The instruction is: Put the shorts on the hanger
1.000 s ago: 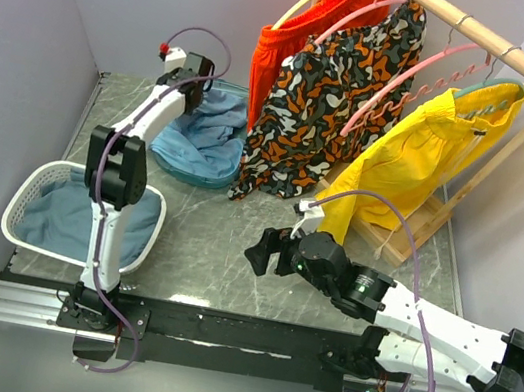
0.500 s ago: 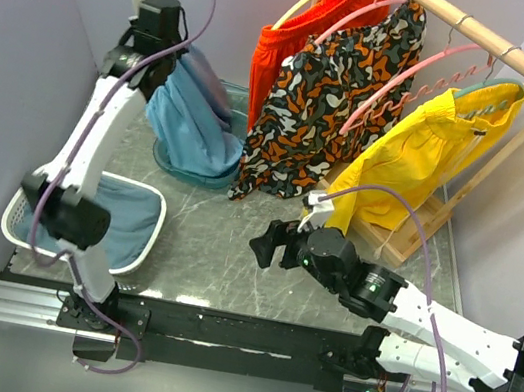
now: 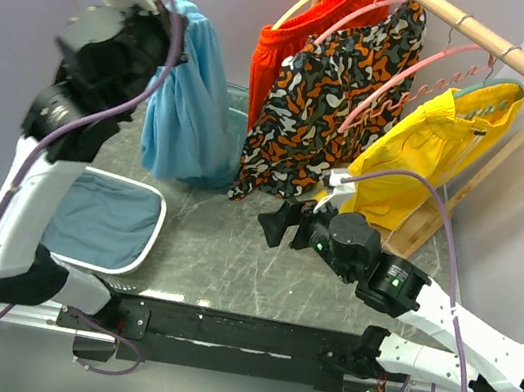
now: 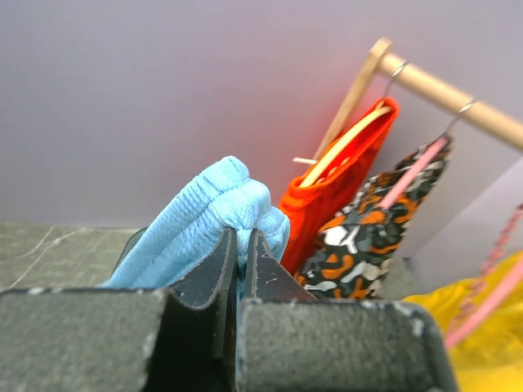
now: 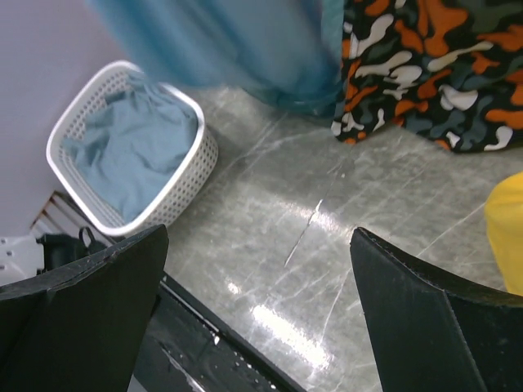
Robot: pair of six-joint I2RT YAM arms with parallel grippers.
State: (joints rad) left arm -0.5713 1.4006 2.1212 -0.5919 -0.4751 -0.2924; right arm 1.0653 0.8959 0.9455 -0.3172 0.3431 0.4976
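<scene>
The shorts should come back down toward the table's middle (image 3: 231,243) next, and my left gripper should bring them there while it tilts downward.
My left gripper (image 3: 176,10) is shut on the gathered top edge of the sky-blue shorts (image 3: 191,107) and holds them high at the back left, hanging free above the table. In the left wrist view the jaws (image 4: 243,238) pinch a fold of the shorts (image 4: 204,216). The pink hanger (image 3: 421,72), with its wavy lower bar, hangs bare on the rack between the camouflage and yellow shorts. It shows at the right edge of the left wrist view (image 4: 490,292). My right gripper (image 3: 282,225) is open and empty over the table's middle (image 5: 261,269).
A wooden rack (image 3: 493,39) at the back right holds orange shorts (image 3: 288,48), camouflage shorts (image 3: 324,105) and yellow shorts (image 3: 422,153). A white mesh basket (image 3: 154,202) with a duller blue cloth stands at the front left, also in the right wrist view (image 5: 204,155).
My left arm has lifted the sky-blue shorts out of a teal basket up high at the back left. My right gripper has drifted a little to the right and toward the rack, still open.
</scene>
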